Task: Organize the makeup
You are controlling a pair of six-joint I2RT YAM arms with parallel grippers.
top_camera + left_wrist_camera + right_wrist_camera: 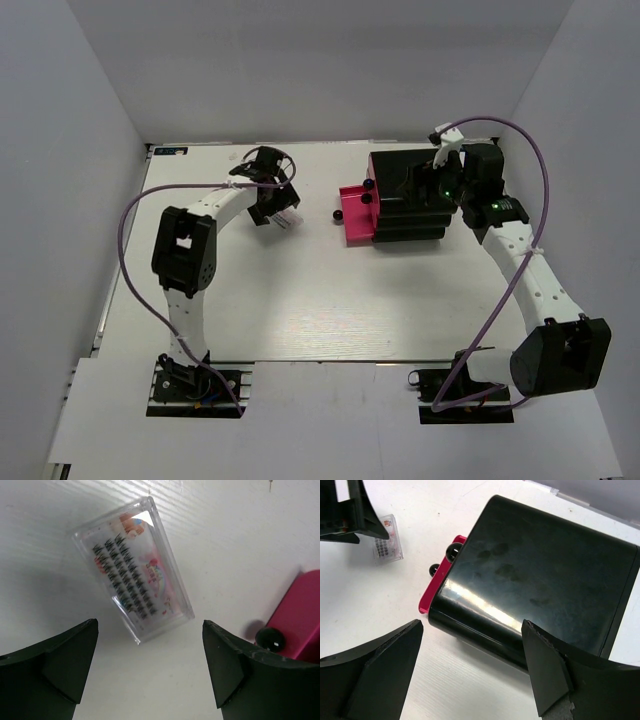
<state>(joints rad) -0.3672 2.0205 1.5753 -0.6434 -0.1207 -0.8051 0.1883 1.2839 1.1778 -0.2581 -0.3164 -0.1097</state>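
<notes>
My left gripper should next move down and turn onto the near end of the lash case, because the case lies at a slant to its open fingers.
A clear plastic case of false lashes with a pink printed card lies flat on the white table. It also shows in the top view and the right wrist view. My left gripper is open and empty, hovering just beside the case's near end, apart from it; in the top view it sits left of the case. My right gripper is open and empty above the front edge of the big black box. No palettes, compact, tube or lipsticks are in view.
The black box stands at the back right. One pink drawer is pulled out to the left, with black round knobs. The drawer and a knob lie right of my left gripper.
</notes>
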